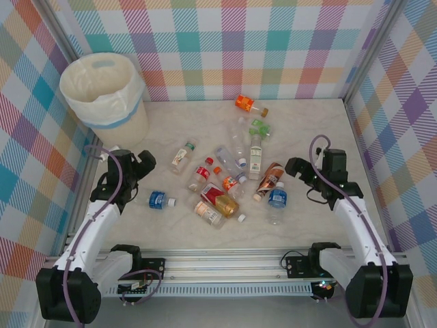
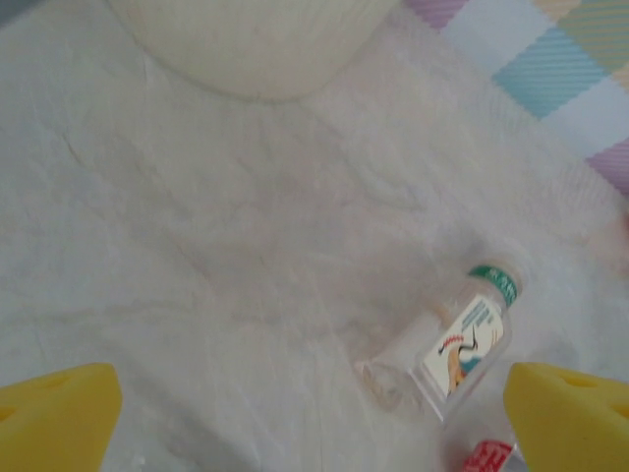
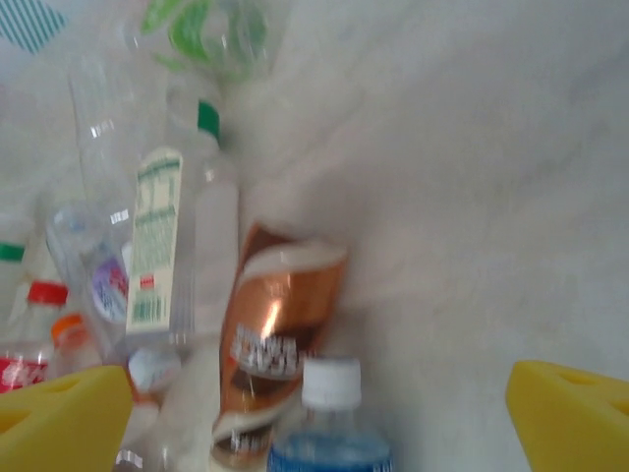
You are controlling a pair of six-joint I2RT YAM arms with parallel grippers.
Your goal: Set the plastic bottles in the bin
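Observation:
The blue-labelled bottle beside the brown-labelled one has bare tabletop on either side of its bottom end. My right gripper should next move back and lower onto the clear bottom end of the blue-labelled bottle.
Several plastic bottles lie scattered mid-table, among them a brown-labelled bottle (image 1: 271, 179) (image 3: 275, 334), a blue-labelled one with a white cap (image 1: 276, 198) (image 3: 329, 423) and a red-labelled one (image 1: 200, 173). The cream bin (image 1: 102, 89) with its white bag stands at the far left; its base (image 2: 246, 44) is at the top of the left wrist view. My left gripper (image 1: 145, 162) (image 2: 314, 418) is open and empty, with a green-capped bottle (image 1: 181, 156) (image 2: 462, 344) just right of it. My right gripper (image 1: 295, 166) (image 3: 319, 413) is open over the blue-labelled bottle's cap.
An orange-labelled bottle (image 1: 249, 104) lies alone near the back wall. A lone blue-labelled bottle (image 1: 158, 199) lies near the left arm. Checked walls close in the table on three sides. A tall white-labelled bottle (image 3: 162, 236) lies left of the brown one.

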